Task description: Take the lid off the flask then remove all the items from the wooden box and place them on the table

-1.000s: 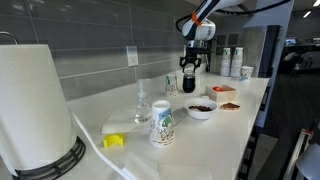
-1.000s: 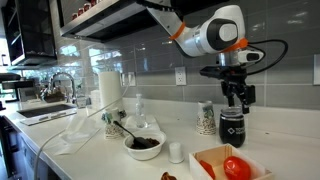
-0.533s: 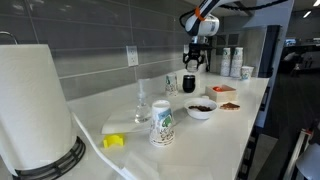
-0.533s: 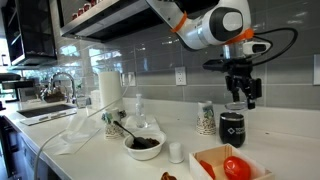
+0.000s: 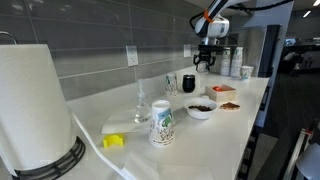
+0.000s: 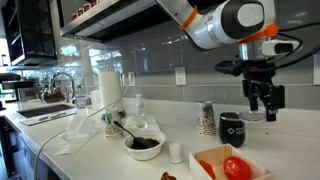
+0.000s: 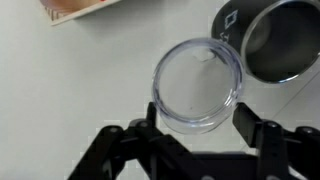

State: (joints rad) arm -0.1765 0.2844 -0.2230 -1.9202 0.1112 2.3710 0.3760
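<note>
I will next lower the clear round lid (image 7: 197, 85) in my gripper toward the wooden box and let go of it on the bare tabletop (image 7: 130, 33) beside the box's edge.
My gripper (image 6: 262, 110) is shut on a clear round lid (image 7: 197, 85) and holds it in the air, up and to the side of the black flask (image 6: 232, 128). The flask stands open on the white table (image 6: 280, 150). In the wrist view the lid sits between my two fingers, with the open flask (image 7: 277, 40) at the upper right and a corner of the wooden box (image 7: 80, 8) at the top left. The wooden box (image 6: 215, 157) holds a red item (image 6: 236, 167) and an orange piece (image 6: 207, 168). The gripper (image 5: 205, 64) and flask (image 5: 189, 83) also show in an exterior view.
A white patterned cup (image 6: 207, 118) stands beside the flask. A white bowl (image 6: 143, 145) with dark contents, a small white cap (image 6: 176, 152) and a clear glass bottle (image 6: 138, 108) stand on the counter. A paper towel roll (image 5: 35, 100) and yellow plastic piece (image 5: 114, 141) are further along.
My gripper with the clear lid in it has moved sideways away from the flask. The flask now stands open.
</note>
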